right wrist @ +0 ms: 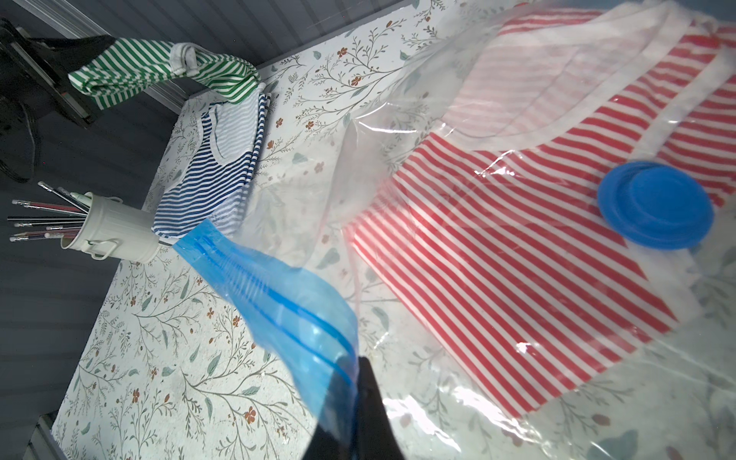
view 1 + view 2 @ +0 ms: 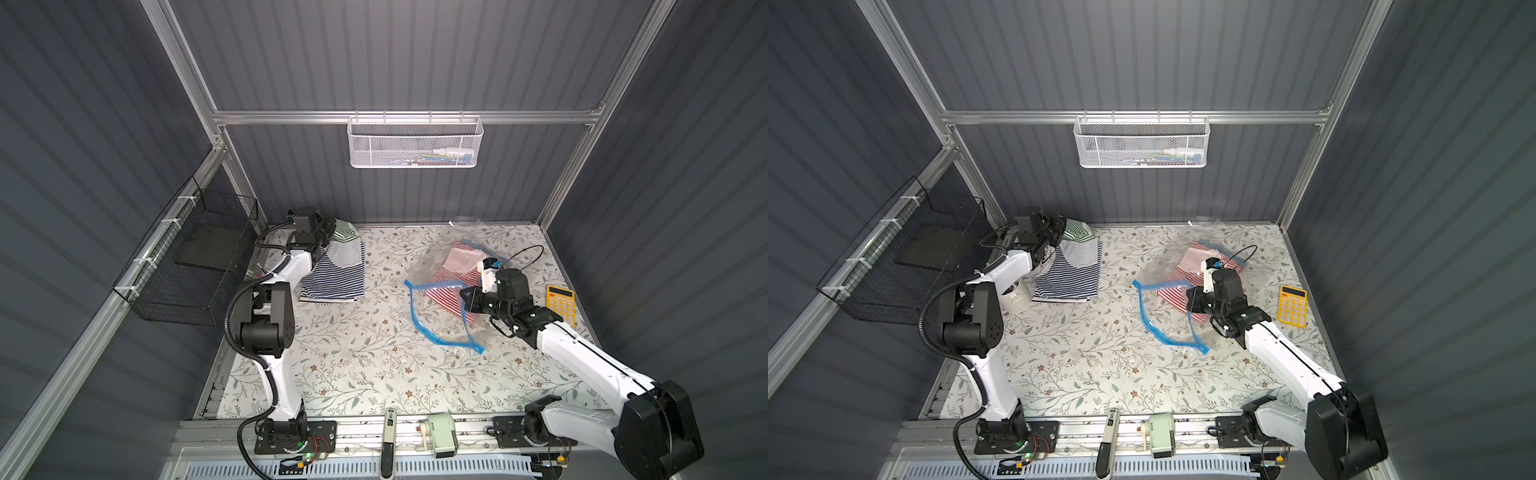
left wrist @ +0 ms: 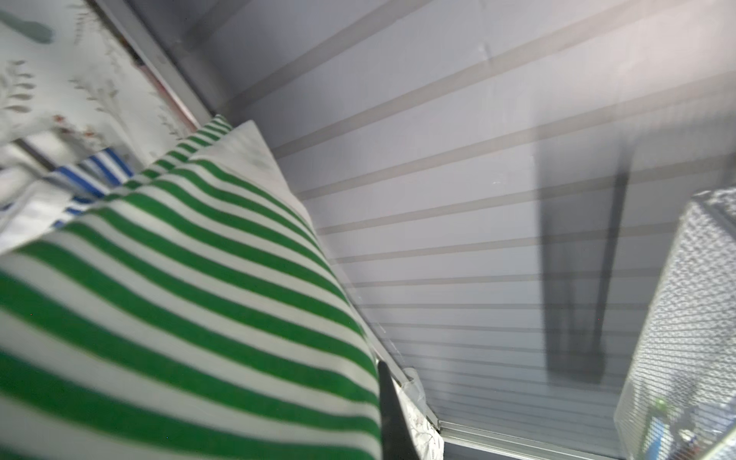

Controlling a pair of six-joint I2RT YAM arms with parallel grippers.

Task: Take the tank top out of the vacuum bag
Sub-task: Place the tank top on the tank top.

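Next, my left gripper lowers and draws back toward the blue-striped tank top's near end (image 2: 328, 288) to release. The green-striped tank top still hangs above the blue-striped one's far end.
The clear vacuum bag (image 2: 432, 266) (image 2: 1154, 266) lies at the right of the table, its blue zip strip (image 1: 278, 302) gaping open. My right gripper (image 1: 358, 370) (image 2: 465, 301) is shut on that strip. A red-striped tank top (image 1: 498, 239) (image 2: 446, 297) lies inside the bag under the round blue valve cap (image 1: 655, 205). At the far left corner my left gripper (image 3: 378, 382) (image 2: 328, 232) is shut on a green-striped tank top (image 3: 179, 298) (image 1: 159, 71), held above a blue-striped tank top (image 2: 336, 274) that lies flat on the table.
A yellow calculator (image 2: 561, 305) lies right of the bag. A white cup of pens (image 1: 115, 231) stands by the left arm. A black wire basket (image 2: 191, 257) hangs on the left wall and a white mesh basket (image 2: 415, 141) on the back rail. Small tools (image 2: 388, 440) sit along the front rail.
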